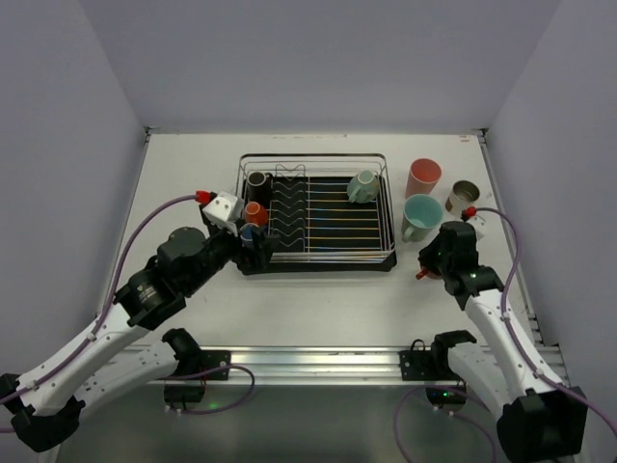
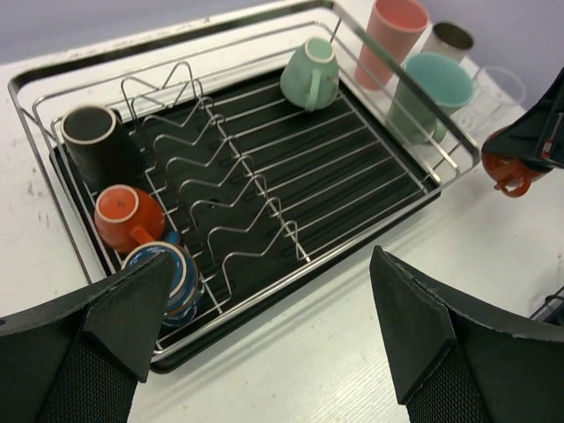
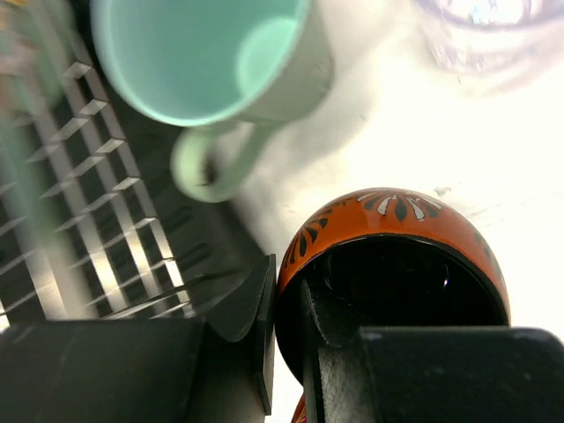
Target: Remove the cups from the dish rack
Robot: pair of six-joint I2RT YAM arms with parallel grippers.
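Bare table shows in front of the mint mug. My right gripper will next go down, shift toward the rack's near corner and put the orange cup down there.
The dish rack (image 1: 316,251) holds a black cup (image 1: 258,181), an orange cup (image 1: 255,212), a blue striped cup (image 1: 251,232) and a mint-green mug (image 1: 362,186) standing upside down. My left gripper (image 1: 253,253) is open and empty at the rack's front left corner, one finger (image 2: 132,308) over the blue cup (image 2: 172,278). My right gripper (image 1: 431,262) is shut on the rim of an orange, black-lined patterned cup (image 3: 397,220), just right of the rack, close above the table. That cup also shows in the left wrist view (image 2: 507,163).
On the table right of the rack stand a pink tumbler (image 1: 422,177), a mint mug (image 1: 421,216), a metal cup (image 1: 464,197) and a clear glass (image 2: 498,92). The mint mug (image 3: 211,53) and the glass (image 3: 493,26) are just ahead of my right gripper.
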